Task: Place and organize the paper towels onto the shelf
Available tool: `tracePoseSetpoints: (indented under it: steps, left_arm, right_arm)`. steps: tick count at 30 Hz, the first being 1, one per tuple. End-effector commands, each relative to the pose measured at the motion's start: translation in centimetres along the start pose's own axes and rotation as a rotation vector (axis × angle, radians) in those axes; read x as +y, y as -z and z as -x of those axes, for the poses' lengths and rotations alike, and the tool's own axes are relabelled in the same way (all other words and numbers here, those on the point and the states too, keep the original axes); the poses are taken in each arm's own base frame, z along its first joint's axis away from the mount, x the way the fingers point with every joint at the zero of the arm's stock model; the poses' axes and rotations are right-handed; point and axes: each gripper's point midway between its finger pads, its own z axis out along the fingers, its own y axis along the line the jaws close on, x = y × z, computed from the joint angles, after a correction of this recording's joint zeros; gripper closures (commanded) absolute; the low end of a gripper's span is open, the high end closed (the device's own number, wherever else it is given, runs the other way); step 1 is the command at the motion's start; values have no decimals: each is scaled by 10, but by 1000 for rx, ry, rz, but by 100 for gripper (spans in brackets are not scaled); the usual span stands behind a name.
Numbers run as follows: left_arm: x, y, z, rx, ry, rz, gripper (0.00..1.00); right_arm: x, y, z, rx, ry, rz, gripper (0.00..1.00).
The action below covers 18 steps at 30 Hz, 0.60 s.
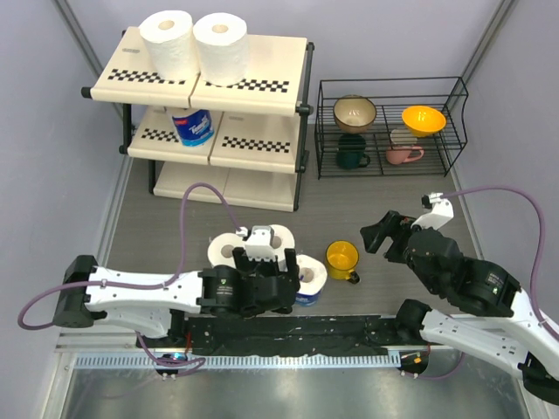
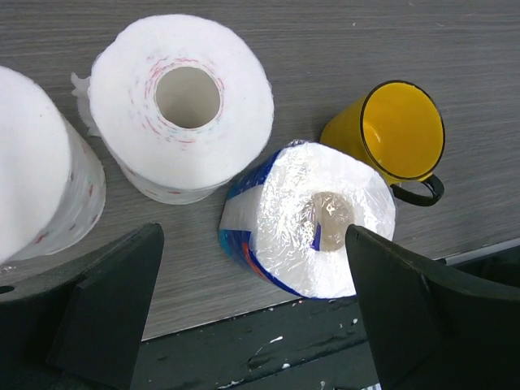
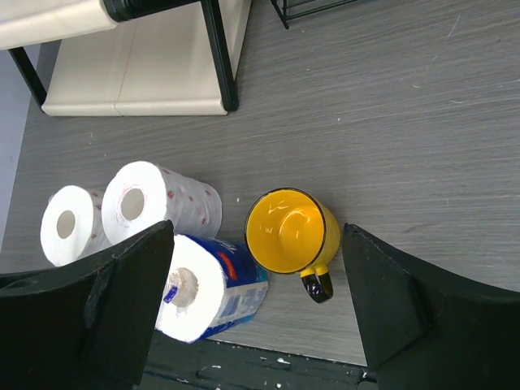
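My left gripper will go down and move toward the yellow mug next, with one fingertip going into the open core of the wrapped roll.
The shelf stands at the back left, with two bare white paper towels on its top board and a blue-wrapped roll on the middle board. Near the front, two bare rolls and a blue-wrapped roll stand on the table. My left gripper is open above them. In the left wrist view the wrapped roll lies between its fingers, near the right one, with a bare roll beyond. My right gripper is open and empty, hovering above the table.
A yellow mug stands right of the wrapped roll and touches it in the left wrist view. It also shows in the right wrist view. A black wire rack with bowls and mugs stands at the back right. The shelf's bottom board shows in the right wrist view.
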Motion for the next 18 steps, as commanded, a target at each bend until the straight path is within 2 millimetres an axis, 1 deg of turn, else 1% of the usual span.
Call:
tracePoseSetpoints:
  steps: [1, 2, 4, 9, 14, 18]
  left_arm:
    - [-11, -3, 13, -69, 140, -14, 0]
    - [-6, -4, 9, -61, 123, 8, 0]
    - [-4, -6, 4, -45, 115, 21, 0]
    - [-10, -12, -12, -7, 121, 14, 5]
    - [-14, -21, -30, 33, 93, 40, 6]
    - [-17, -27, -37, 37, 91, 61, 8]
  right_arm:
    - [-3, 5, 10, -33, -37, -15, 10]
    - [-3, 5, 11, -37, -39, -15, 10]
    - [-5, 6, 12, -46, -47, -15, 10]
    - [-4, 5, 10, -39, -38, -17, 10]
    - [-4, 5, 10, -39, -36, -18, 10]
    - [-5, 5, 10, -39, -35, -18, 10]
